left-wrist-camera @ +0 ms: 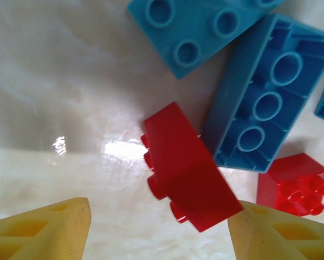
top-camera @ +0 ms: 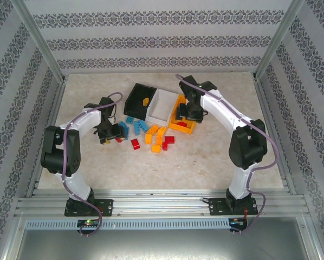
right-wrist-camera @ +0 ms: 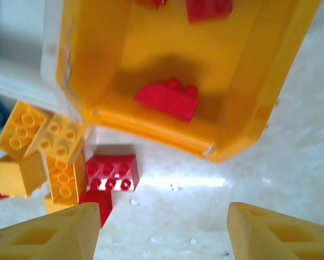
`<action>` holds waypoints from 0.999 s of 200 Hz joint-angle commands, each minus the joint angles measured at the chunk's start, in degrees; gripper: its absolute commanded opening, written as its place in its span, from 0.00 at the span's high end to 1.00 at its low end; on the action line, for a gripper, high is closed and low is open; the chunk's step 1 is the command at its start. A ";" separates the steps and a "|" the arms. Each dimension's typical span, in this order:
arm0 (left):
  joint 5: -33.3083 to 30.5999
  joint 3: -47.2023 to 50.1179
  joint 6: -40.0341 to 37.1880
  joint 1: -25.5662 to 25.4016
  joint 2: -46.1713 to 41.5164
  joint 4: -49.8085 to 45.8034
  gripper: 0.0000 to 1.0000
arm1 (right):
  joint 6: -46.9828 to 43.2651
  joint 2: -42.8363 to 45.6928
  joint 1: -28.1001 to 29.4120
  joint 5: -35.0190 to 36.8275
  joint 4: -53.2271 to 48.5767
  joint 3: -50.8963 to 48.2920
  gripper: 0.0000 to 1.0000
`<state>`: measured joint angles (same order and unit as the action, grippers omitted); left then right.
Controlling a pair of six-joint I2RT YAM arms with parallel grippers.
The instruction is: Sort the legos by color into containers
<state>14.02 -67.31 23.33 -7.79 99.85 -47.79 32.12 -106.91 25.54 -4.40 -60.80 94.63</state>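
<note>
The robot's left gripper will next move its fingers gently outward toward the blue bricks and close across the sides of the brick, because most of the red brick [top-camera: 119, 141] [left-wrist-camera: 190, 165] lies outward of the fingers.
Three containers stand in a row: black bin [top-camera: 136, 97], white bin [top-camera: 161, 105], orange bin [top-camera: 182, 125]. Loose legos [top-camera: 151, 136] in blue, yellow and red lie in front of them. My left gripper [top-camera: 111, 134] [left-wrist-camera: 162, 216] is open low over the table, with a red brick [left-wrist-camera: 186, 168] lying on its side between the yellow fingers, its corner at the right finger and well apart from the left one. My right gripper [top-camera: 188, 116] [right-wrist-camera: 162, 216] hangs open and empty just in front of the orange bin [right-wrist-camera: 248, 81], which holds a red brick [right-wrist-camera: 167, 100].
Two blue bricks [left-wrist-camera: 205, 27] [left-wrist-camera: 265, 97] and a second red brick [left-wrist-camera: 295, 187] lie close beyond the left fingers. A red brick [right-wrist-camera: 112, 172] and yellow bricks [right-wrist-camera: 43, 135] sit left of the right gripper. A yellow brick lies in the black bin [top-camera: 144, 101].
</note>
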 commanded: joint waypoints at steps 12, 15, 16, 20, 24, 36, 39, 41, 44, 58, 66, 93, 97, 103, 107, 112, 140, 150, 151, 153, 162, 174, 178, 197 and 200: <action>1.42 -3.62 -1.02 0.34 2.96 1.49 0.31 | 4.36 2.81 2.39 -0.46 2.28 -5.82 0.36; 1.44 -3.89 -1.09 0.32 3.38 1.50 0.31 | 4.55 2.99 2.48 -0.59 2.46 -6.12 0.36; 1.36 -4.02 -1.14 0.32 3.49 1.44 0.31 | 4.63 3.05 2.53 -0.60 2.49 -6.17 0.36; 1.33 -4.26 -1.32 0.37 3.93 1.41 0.31 | 4.92 3.21 2.72 -0.68 2.64 -6.50 0.36; 1.25 -4.53 -1.42 0.41 4.36 1.40 0.32 | 5.18 3.48 2.84 -0.77 2.81 -6.91 0.36; 1.26 -5.25 -1.71 0.38 5.39 1.56 0.32 | 5.58 3.97 3.26 -0.87 3.02 -7.50 0.36; 1.27 -5.43 -1.72 0.41 5.70 1.56 0.33 | 5.66 4.07 3.36 -0.83 3.04 -7.60 0.36; 1.34 -5.57 -1.76 0.41 5.77 1.63 0.34 | 5.67 4.12 3.37 -0.85 3.04 -7.61 0.36; 1.33 -5.75 -1.67 0.41 6.02 1.64 0.34 | 5.67 4.16 3.50 -0.80 3.01 -7.62 0.36; 1.38 -6.58 -1.62 0.42 7.00 1.52 0.38 | 5.87 4.56 3.67 -0.52 2.81 -7.86 0.36; 1.42 -7.06 -1.58 0.39 7.42 1.35 0.44 | 5.97 4.74 3.82 -0.39 2.78 -8.03 0.37; 1.23 -7.93 -1.47 0.37 7.16 0.41 0.61 | 6.20 5.05 3.82 -0.22 3.09 -8.75 0.37; 1.16 -7.93 -1.51 0.41 6.99 0.26 0.62 | 6.21 5.05 3.79 -0.21 3.18 -8.79 0.37; 1.12 -7.88 -1.49 0.42 6.64 0.04 0.62 | 6.27 4.92 3.89 -0.18 3.33 -8.93 0.37; 1.25 -7.84 -1.46 0.42 6.44 -0.14 0.62 | 6.30 4.81 3.90 -0.28 3.46 -9.00 0.37; 1.10 -7.79 -1.55 0.41 6.30 -0.48 0.63 | 6.39 4.71 3.88 -0.38 3.56 -9.02 0.37; 0.59 -6.77 -1.71 0.35 4.56 -2.01 0.67 | 6.50 3.52 4.33 -0.67 3.81 -8.28 0.38; 0.33 -6.14 -1.80 0.41 3.48 -2.30 0.70 | 6.40 3.13 4.42 -0.67 3.85 -7.94 0.38; 0.32 -6.07 -1.75 0.41 3.41 -2.31 0.71 | 6.39 3.12 4.43 -0.68 3.84 -7.91 0.38; 0.37 -5.97 -1.79 0.43 3.24 -2.44 0.72 | 6.38 3.05 4.43 -0.63 3.84 -7.80 0.38; 0.39 -5.41 -1.85 0.37 2.34 -2.81 0.76 | 6.38 2.86 4.49 -0.65 3.84 -7.71 0.37; 0.35 -4.81 -1.87 0.45 1.11 -3.20 0.81 | 6.48 2.85 4.61 -0.78 4.05 -7.71 0.38; 0.31 -4.69 -1.86 0.41 0.79 -3.42 0.82 | 6.58 2.85 4.71 -0.76 4.12 -7.77 0.38; 0.35 -4.50 -2.04 0.45 -0.70 -4.85 0.86 | 6.94 3.08 4.87 -0.87 4.69 -8.44 0.38; 0.33 -4.50 -2.06 0.41 -0.98 -5.10 0.87 | 6.99 3.15 4.87 -0.87 4.72 -8.56 0.38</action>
<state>14.90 -72.51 22.04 -7.79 101.89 -48.64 37.78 -103.46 29.80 -5.21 -56.69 86.70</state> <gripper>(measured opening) 0.217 0.622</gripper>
